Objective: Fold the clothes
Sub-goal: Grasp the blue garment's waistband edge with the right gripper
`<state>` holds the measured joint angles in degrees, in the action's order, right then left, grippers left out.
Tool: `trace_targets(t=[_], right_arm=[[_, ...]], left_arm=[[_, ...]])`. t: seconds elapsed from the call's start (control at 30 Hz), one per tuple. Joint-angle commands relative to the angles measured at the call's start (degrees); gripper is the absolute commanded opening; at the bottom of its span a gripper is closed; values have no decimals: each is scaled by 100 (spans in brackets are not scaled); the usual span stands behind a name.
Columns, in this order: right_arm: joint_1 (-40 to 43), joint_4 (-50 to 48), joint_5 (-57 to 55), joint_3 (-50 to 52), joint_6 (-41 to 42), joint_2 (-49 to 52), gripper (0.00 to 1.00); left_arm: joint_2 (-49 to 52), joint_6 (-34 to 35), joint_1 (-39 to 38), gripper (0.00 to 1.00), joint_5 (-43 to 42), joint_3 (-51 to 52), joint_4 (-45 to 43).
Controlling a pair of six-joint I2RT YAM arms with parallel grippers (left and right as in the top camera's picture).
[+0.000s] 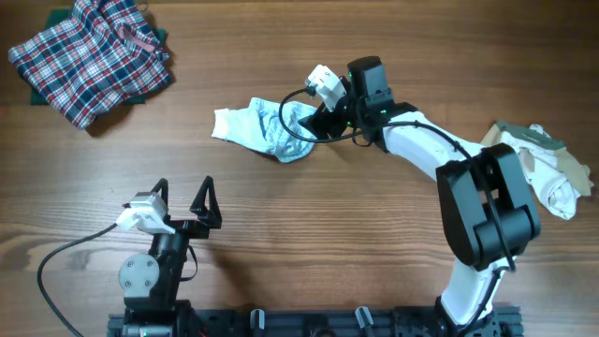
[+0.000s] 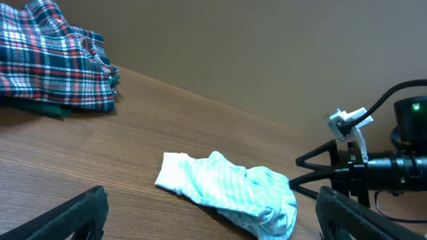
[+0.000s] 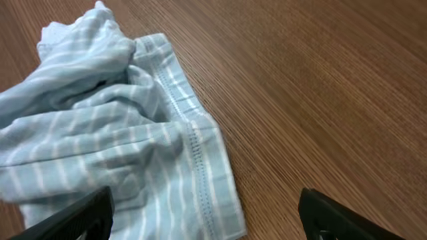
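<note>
I should lower my right gripper onto the striped garment's hemmed edge (image 3: 215, 200) and close it on the cloth. That edge is below my gripper, between its spread fingers.
A pale blue-white striped garment (image 1: 267, 129) lies crumpled on the wooden table, in the middle toward the back. My right gripper (image 1: 314, 122) is at its right end. In the right wrist view this gripper (image 3: 207, 223) is open, its fingers (image 3: 80, 217) wide apart, with the hemmed edge of the striped cloth (image 3: 113, 147) lying loose between and below them. My left gripper (image 1: 182, 192) stands open near the front left, well away from the cloth. The left wrist view shows the same garment (image 2: 233, 190) ahead of the left gripper (image 2: 213, 223).
A red-white-blue plaid pile (image 1: 94, 56) lies at the back left corner, and the left wrist view shows it (image 2: 53, 60) too. Beige and white clothes (image 1: 552, 173) lie at the right edge, beside the right arm's elbow (image 1: 487, 211). Bare wood (image 1: 328, 234) lies between the arms.
</note>
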<state>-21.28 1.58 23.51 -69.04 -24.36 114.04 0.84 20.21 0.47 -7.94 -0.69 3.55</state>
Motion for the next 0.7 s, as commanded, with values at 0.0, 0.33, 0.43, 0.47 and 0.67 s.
trace_targets(t=[0.0,0.33,0.43,0.47,0.67], right_arm=[[7,-61,11,-24,-118,341,89],[7,-136,184,-24,-116,555,87],[7,-138,234,-24,-114,557,67],[7,-136,275,-24,-111,557,50],[7,-107,348,-24,-96,557,18]], left_arm=[[-28,-94,-26,100,57,35,17],[-28,-94,-26,100,57,35,17],[-28,-94,-26,100,57,35,17],[-28,-94,-26,100,57,35,17],[-28,-94,-26,100,57,35,17]])
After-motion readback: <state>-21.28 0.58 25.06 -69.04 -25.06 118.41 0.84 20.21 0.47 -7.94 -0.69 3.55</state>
